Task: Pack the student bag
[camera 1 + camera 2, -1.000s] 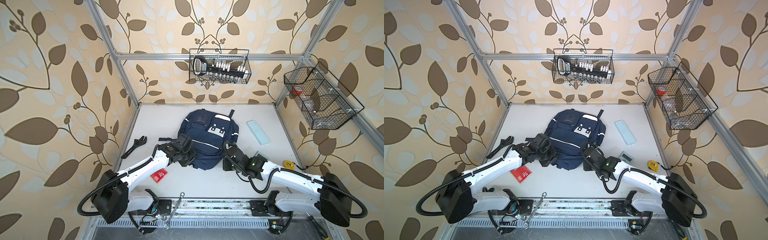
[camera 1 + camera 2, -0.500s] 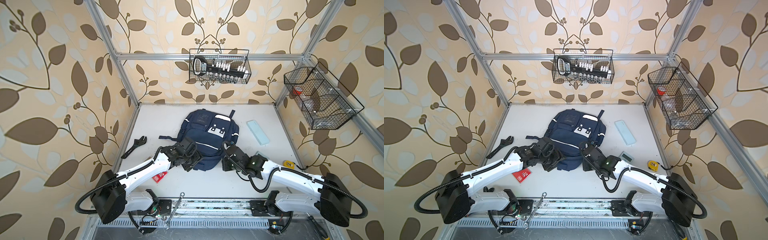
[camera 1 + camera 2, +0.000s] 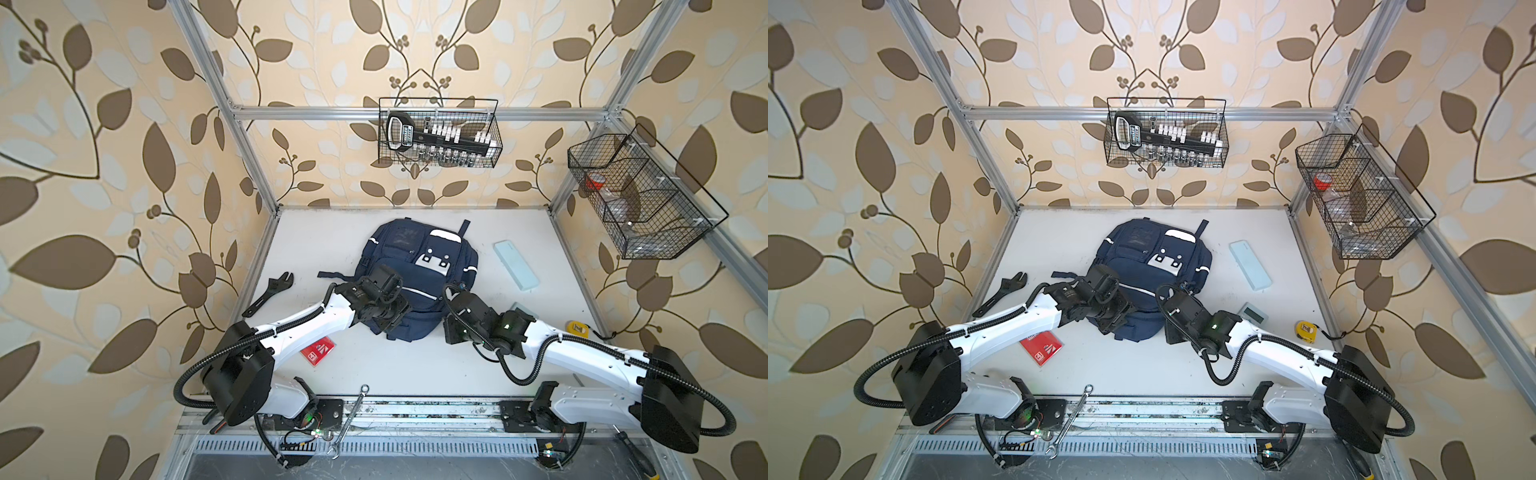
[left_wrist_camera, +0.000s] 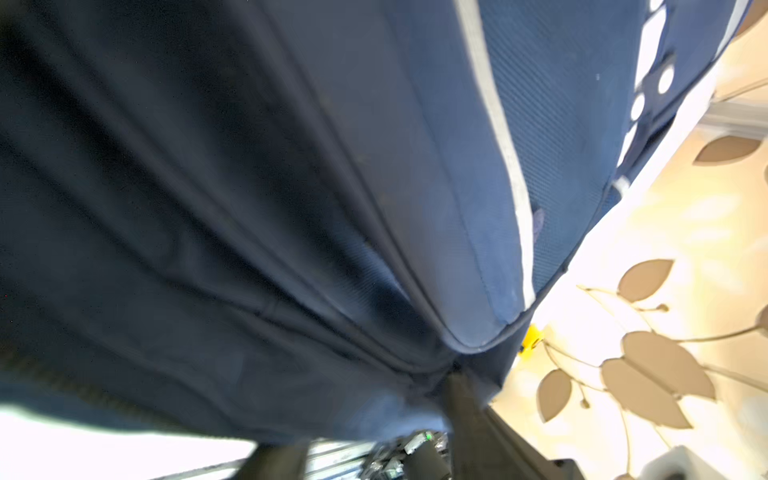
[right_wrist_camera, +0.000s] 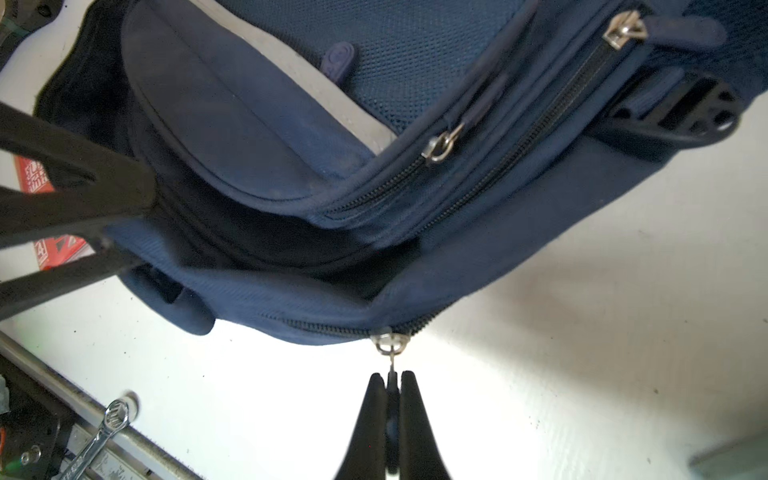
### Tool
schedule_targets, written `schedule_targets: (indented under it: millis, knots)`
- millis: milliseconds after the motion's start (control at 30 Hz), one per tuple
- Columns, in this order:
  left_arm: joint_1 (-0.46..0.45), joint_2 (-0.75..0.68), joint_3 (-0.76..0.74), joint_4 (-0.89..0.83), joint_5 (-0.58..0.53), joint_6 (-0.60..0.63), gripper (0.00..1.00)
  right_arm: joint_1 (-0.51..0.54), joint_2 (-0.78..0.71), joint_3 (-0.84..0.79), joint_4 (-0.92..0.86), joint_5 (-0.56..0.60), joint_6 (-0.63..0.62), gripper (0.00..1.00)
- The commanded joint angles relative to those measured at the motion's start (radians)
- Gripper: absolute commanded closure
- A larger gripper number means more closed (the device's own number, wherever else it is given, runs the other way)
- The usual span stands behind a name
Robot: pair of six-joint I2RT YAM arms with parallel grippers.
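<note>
The right gripper next needs to pull the tab outward to the bag's side by the black buckle (image 5: 628, 169) and let go of it, because the zip teeth go on past the slider (image 5: 390, 345).
The student bag (image 3: 419, 266) (image 3: 1154, 257), navy with white stripes, lies flat in the middle of the table. My left gripper (image 3: 392, 316) (image 4: 374, 424) is at its near left corner, with a fold of the bag's fabric (image 4: 332, 395) between the two closing fingers. My right gripper (image 5: 390, 376) (image 3: 449, 334) sits at the bag's near right corner, shut on the pull tab of the silver zip slider (image 5: 390, 345).
A black adjustable wrench (image 3: 270, 293) and a red booklet (image 3: 318, 351) lie left of the bag. To its right are a pale blue case (image 3: 515, 266), a small calculator (image 3: 1252, 313) and a yellow tape measure (image 3: 577, 328). A spanner (image 3: 351, 419) rests on the front rail. Wire baskets (image 3: 438, 133) (image 3: 640, 195) hang on the walls.
My left gripper let go, slid to the right along the bag's near edge and is closing again on fabric there. The right arm has stayed put.
</note>
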Motion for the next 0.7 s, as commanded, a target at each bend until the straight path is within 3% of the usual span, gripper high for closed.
schedule_targets:
  millis: [0, 67, 100, 500, 667]
  knots:
    - [0.029, 0.005, 0.039, 0.007, -0.006, 0.019, 0.79, -0.005, 0.007, 0.079, -0.069, 0.014, -0.023, 1.0]
    - [0.045, 0.005, 0.038, -0.012, -0.003, 0.034, 0.97, -0.013, 0.011, 0.103, -0.098, 0.035, -0.033, 1.0]
    - [0.053, 0.004, 0.038, -0.024, -0.002, 0.04, 1.0, -0.025, 0.01, 0.11, -0.109, 0.039, -0.038, 1.0]
    - [0.081, -0.06, 0.028, -0.064, -0.018, 0.064, 1.0, -0.312, 0.049, 0.067, -0.076, -0.035, -0.163, 1.0]
    - [0.082, -0.062, 0.016, -0.051, -0.009, 0.068, 1.0, -0.378, 0.082, 0.045, -0.014, -0.076, -0.178, 1.0]
